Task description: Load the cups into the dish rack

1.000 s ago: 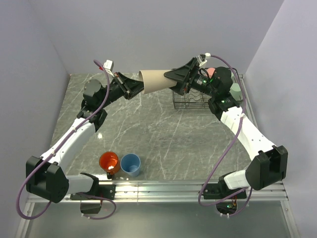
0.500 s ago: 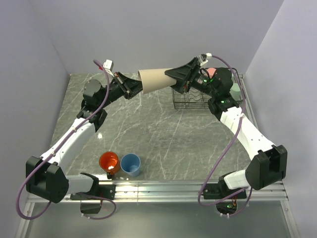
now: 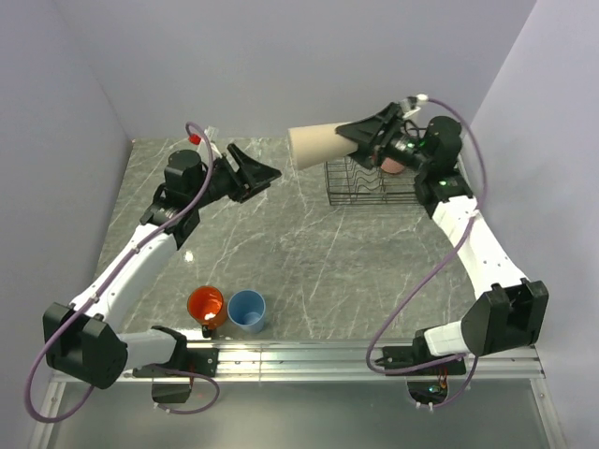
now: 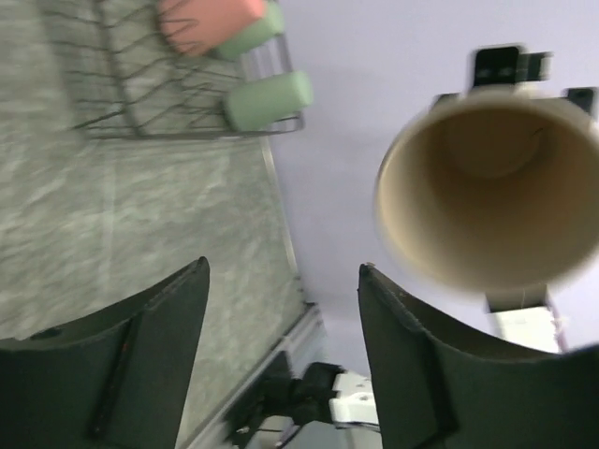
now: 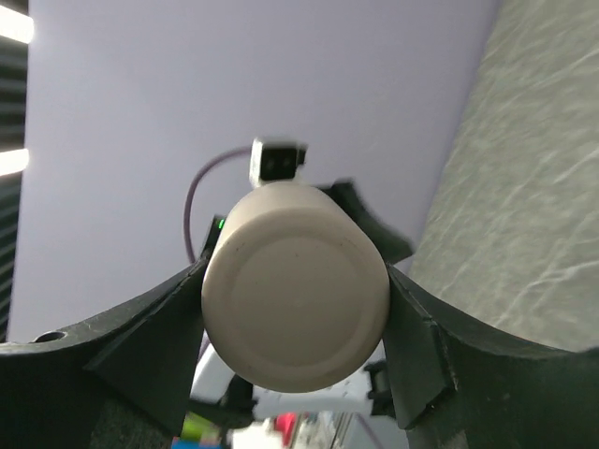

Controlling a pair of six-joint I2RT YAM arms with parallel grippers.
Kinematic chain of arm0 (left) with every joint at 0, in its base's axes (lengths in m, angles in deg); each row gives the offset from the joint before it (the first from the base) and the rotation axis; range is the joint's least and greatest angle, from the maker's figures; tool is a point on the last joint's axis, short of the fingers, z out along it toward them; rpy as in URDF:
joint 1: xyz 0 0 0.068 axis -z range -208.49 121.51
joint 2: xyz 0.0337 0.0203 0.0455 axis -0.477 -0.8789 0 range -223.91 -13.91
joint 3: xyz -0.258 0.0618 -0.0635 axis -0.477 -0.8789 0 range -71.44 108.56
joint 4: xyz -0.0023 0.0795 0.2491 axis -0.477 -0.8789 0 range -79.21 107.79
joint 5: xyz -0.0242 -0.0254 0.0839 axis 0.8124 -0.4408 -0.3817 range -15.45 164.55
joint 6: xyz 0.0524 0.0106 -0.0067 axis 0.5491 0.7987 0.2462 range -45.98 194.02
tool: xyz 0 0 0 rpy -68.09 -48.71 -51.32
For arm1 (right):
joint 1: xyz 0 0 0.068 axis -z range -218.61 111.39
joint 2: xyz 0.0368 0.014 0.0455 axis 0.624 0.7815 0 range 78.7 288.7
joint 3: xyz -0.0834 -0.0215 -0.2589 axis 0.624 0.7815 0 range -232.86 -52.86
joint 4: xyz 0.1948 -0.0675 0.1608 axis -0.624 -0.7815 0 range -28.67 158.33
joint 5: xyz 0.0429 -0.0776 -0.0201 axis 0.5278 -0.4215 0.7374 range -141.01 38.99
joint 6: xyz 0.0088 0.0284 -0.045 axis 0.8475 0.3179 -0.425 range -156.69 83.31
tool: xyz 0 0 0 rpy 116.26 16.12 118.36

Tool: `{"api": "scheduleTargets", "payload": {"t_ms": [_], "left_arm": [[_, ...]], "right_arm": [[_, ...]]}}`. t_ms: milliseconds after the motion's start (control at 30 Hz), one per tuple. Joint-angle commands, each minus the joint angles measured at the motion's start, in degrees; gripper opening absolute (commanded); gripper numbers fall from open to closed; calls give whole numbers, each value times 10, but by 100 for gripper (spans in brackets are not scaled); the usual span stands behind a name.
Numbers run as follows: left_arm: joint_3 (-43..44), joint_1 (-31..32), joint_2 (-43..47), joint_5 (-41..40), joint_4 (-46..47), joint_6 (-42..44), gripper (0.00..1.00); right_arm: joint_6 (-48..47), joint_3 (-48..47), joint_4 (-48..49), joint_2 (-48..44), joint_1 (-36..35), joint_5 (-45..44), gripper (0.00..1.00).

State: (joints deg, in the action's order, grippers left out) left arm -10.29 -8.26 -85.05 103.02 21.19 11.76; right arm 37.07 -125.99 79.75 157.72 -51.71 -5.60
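The right gripper tips and lowers into the rack next, then releases the cup it holds. The space beside the pink cup is below, to the gripper's right in the top view.
My right gripper point(image 3: 354, 140) point(image 5: 295, 281) is shut on the base end of a beige cup point(image 3: 320, 145) point(image 5: 296, 301), holding it on its side in the air just left of the black wire dish rack point(image 3: 367, 183) point(image 4: 140, 89). In the rack lie a salmon pink cup point(image 3: 395, 162) point(image 4: 201, 19) and two pale green cups point(image 4: 269, 99). My left gripper point(image 3: 258, 176) point(image 4: 283, 271) is open and empty, a short way left of the beige cup's open mouth point(image 4: 491, 182). An orange mug point(image 3: 205, 305) and a light blue cup point(image 3: 247, 310) stand near the table's front edge.
The grey marble table point(image 3: 309, 253) is walled by pale panels at the back and on both sides. A metal rail point(image 3: 309, 355) runs along the near edge by the arm bases.
My left gripper opened, let go of the beige cup's rim and moved down a little. My right gripper, still holding the cup, carried it right.
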Motion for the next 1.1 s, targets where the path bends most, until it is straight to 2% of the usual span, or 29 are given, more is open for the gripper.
{"api": "scheduleTargets", "payload": {"t_ms": [0, 167, 200, 267, 300, 333, 500, 633, 767, 900, 1067], "left_arm": [[11, -4, 41, -56, -115, 83, 71], [-23, -16, 89, -111, -212, 115, 72], [-25, -18, 95, -121, -225, 126, 72], [-28, -19, 106, -145, -261, 136, 71], [-29, -20, 108, -148, -271, 146, 71], [-30, -20, 113, -156, -281, 150, 70], [-32, -20, 133, -173, -322, 168, 70], [-31, -21, 141, -178, -349, 176, 69], [-21, -21, 144, -181, -375, 178, 68], [-13, -21, 157, -187, -398, 170, 67], [-16, -21, 175, -192, -429, 159, 67]], "right_arm": [[-63, -54, -50, -33, 63, -2, 0], [-253, -153, -288, -16, 102, -97, 0], [-278, -188, -348, -11, 112, -156, 0], [-335, -219, -396, 7, 122, -213, 0], [-350, -251, -421, 14, 126, -288, 0], [-373, -266, -466, 33, 128, -321, 0], [-440, -377, -575, 123, 128, -534, 0], [-465, -434, -619, 186, 128, -606, 0], [-480, -467, -638, 248, 128, -639, 0], [-490, -524, -669, 326, 128, -661, 0], [-489, -526, -642, 373, 128, -658, 0]]}}
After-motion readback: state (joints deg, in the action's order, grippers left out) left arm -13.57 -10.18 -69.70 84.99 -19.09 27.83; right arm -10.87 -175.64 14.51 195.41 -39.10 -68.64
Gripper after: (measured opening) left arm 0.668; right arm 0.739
